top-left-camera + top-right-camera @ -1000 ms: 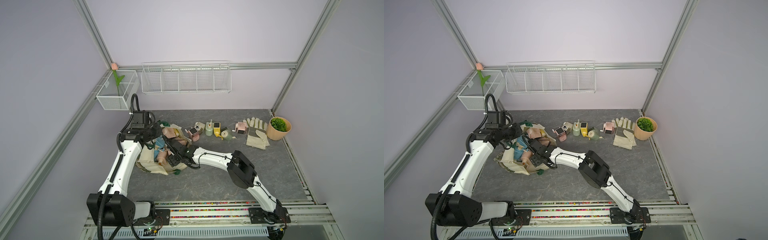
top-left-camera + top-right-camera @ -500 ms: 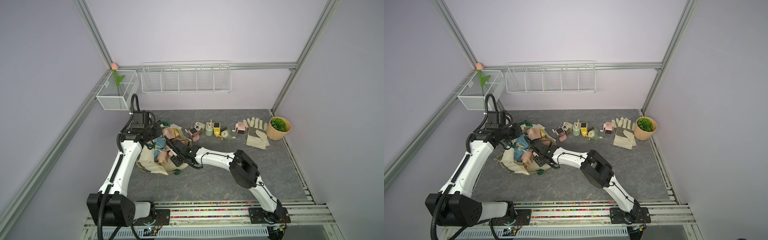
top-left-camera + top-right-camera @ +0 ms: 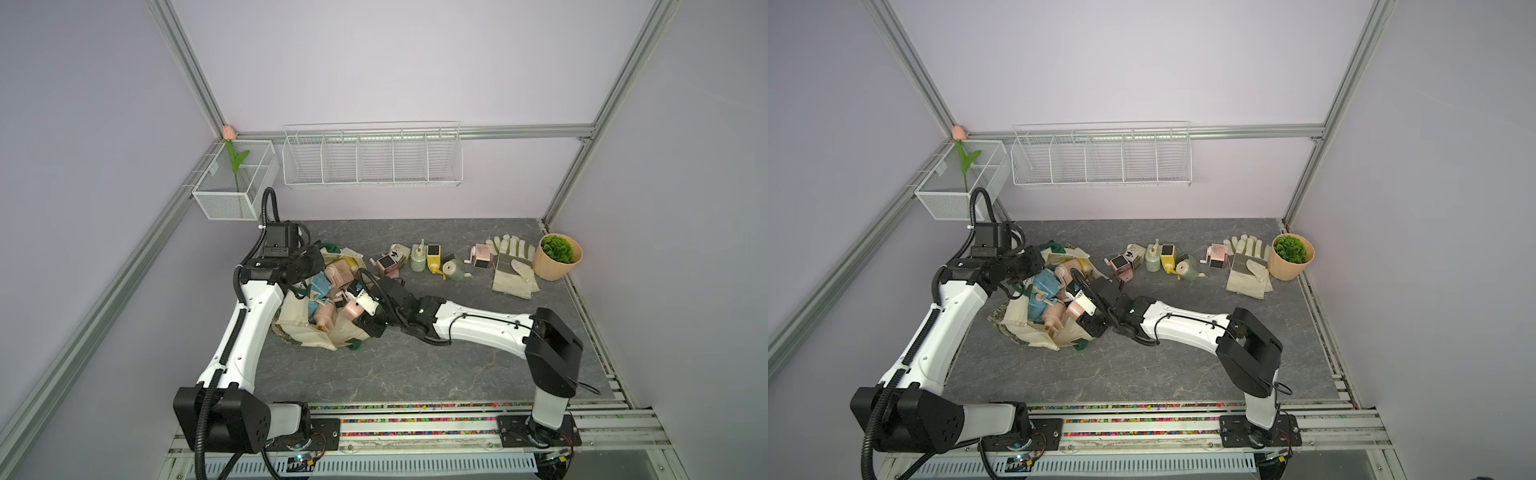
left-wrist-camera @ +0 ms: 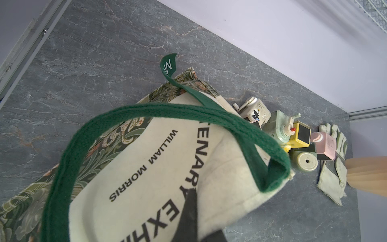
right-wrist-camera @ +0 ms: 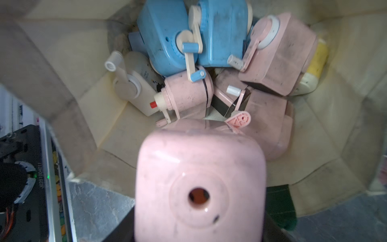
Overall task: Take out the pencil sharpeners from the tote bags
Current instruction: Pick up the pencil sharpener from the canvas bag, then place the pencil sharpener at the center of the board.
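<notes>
Next, my right gripper moves outward from the bag's opening to bare tabletop by the sharpener row's bag-side end (image 3: 1137, 281), lowers there and releases the sharpener.
The cream tote bag (image 3: 299, 328) lies open on the left of the table, with several pencil sharpeners inside in blue (image 5: 167, 37), pink, cream and yellow. My left gripper (image 4: 199, 222) is shut on the bag's canvas rim near the green handle (image 4: 146, 111) and holds the mouth up. At the bag's mouth, my right gripper (image 3: 359, 309) is shut on a pink pencil sharpener (image 5: 199, 178), which also shows in both top views (image 3: 1075, 309). Several more sharpeners (image 3: 433, 255) stand in a row on the table behind.
Pale work gloves (image 3: 513, 266) and a tan plant pot (image 3: 557, 256) sit at the back right. A wire basket (image 3: 372, 156) and a mesh box with a tulip (image 3: 235, 183) hang on the walls. The arms' rail (image 3: 415, 419) runs along the front.
My right gripper's jaws have closed onto the pink sharpener inside the bag and lifted it toward the bag's mouth. The left arm has stayed still, holding the rim.
</notes>
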{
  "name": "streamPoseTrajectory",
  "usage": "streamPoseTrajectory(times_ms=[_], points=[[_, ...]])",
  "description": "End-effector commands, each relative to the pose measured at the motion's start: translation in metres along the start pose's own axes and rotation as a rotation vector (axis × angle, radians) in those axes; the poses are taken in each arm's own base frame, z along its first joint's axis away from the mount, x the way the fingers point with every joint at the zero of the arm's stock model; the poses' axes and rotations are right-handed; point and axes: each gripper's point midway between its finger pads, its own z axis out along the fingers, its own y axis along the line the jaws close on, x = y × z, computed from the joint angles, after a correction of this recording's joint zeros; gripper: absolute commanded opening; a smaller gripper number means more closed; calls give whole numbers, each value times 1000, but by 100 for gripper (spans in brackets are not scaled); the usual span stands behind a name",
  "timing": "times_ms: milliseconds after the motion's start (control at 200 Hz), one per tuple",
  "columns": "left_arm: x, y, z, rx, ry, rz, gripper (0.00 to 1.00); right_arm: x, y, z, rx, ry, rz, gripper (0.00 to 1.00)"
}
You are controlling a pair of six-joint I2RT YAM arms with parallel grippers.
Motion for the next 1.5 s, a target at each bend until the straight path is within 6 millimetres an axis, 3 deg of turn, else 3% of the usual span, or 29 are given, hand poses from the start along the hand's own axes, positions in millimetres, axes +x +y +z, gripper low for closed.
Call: streamPoseTrajectory(times_ms=[0, 210, 450, 610, 845, 1155, 1495], points=[[5, 5, -2, -12, 15, -15, 0, -22, -5, -26, 22, -108, -73, 39], [5, 5, -3, -12, 12, -16, 0, -21, -38, -61, 86, -183, -41, 39], [5, 5, -3, -11, 10, -15, 0, -9, -97, -80, 184, -231, 78, 38], [5, 5, -3, -12, 10, -14, 0, 11, -137, -67, 259, -185, 139, 38], [5, 5, -3, -12, 10, -13, 0, 40, -182, -29, 298, -114, 259, 38], [5, 5, -3, -13, 11, -14, 0, 63, -210, 15, 310, -65, 322, 38], [5, 5, -3, -12, 13, -14, 0, 73, -228, 36, 332, -58, 349, 42]])
